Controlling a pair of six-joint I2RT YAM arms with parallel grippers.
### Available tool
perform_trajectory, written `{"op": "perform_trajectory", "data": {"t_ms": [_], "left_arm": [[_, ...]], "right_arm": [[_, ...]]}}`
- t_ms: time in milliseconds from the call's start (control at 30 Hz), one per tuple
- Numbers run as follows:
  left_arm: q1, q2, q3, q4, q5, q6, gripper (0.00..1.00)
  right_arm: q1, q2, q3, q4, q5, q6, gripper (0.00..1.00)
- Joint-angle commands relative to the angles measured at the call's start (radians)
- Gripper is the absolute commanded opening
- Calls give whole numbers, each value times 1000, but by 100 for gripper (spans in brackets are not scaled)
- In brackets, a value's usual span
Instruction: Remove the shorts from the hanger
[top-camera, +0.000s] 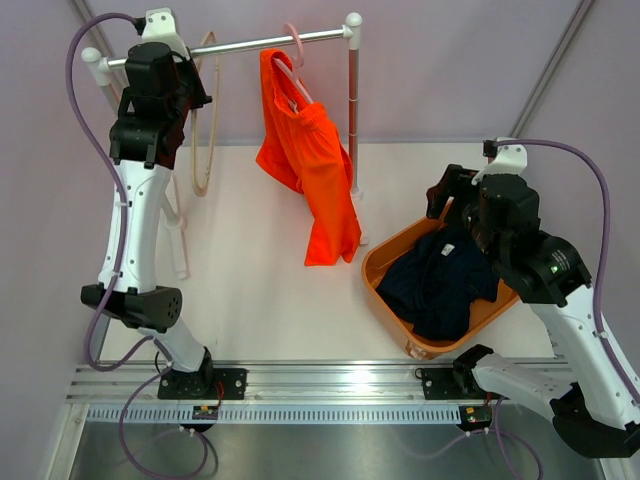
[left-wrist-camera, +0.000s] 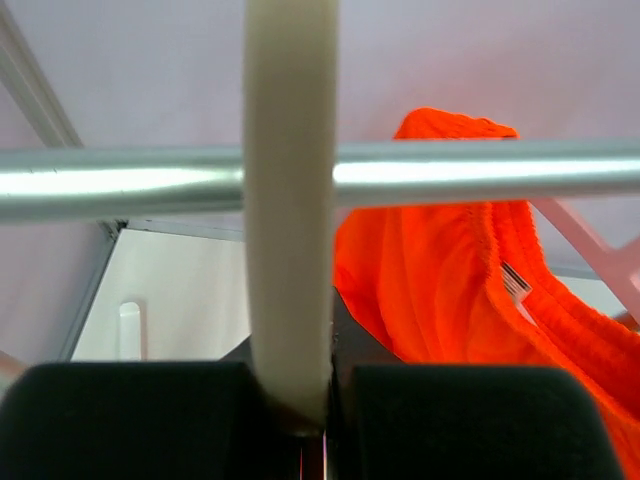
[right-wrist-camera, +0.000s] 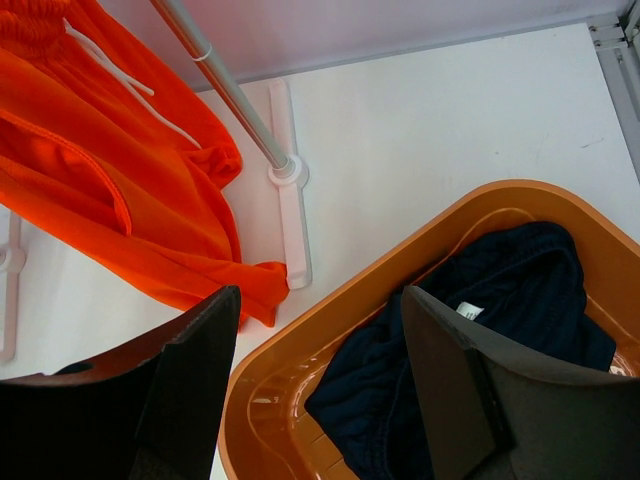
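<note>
Next, my left gripper will move the empty cream hanger closer to the silver bar (top-camera: 204, 49), away from the orange shorts (top-camera: 310, 160), then slightly down.
The bright orange shorts (top-camera: 310, 160) hang from a pink hanger (top-camera: 293, 55) on the silver rail (top-camera: 260, 42); in the left wrist view the orange shorts (left-wrist-camera: 450, 290) show just behind that rail (left-wrist-camera: 480, 168). The navy shorts (top-camera: 440, 285) lie crumpled in the orange basket (top-camera: 380, 255). My left gripper (top-camera: 192, 92) is up at the rail's left end, shut on an empty cream hanger (left-wrist-camera: 290, 200). My right gripper (right-wrist-camera: 320, 335) hovers open over the basket's far rim (right-wrist-camera: 330, 300), nothing between its fingers (right-wrist-camera: 190, 380), with the navy shorts (right-wrist-camera: 500, 290) below.
The cream hanger (top-camera: 205, 120) dangles beside the rack's left post. The rack's right pole (right-wrist-camera: 225, 85) ends in a white foot (right-wrist-camera: 290, 220) on the table, next to the orange shorts' hem (right-wrist-camera: 130, 200). A metal rail (top-camera: 320, 385) runs along the near edge.
</note>
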Motion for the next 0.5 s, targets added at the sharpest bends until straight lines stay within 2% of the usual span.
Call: {"op": "perform_trajectory", "data": {"t_ms": [0,233,467], "left_arm": [[38,56,82,54,-40,41,0],[100,113,86,146,-14,43,0],[114,126,30,162,-9,38,0]], "right_arm": [[-5,-1,45,18,-30,-17,73],[-5,-7,38,1,-28,-21,73],[-5,-2,15,10,-51,-1,73]]}}
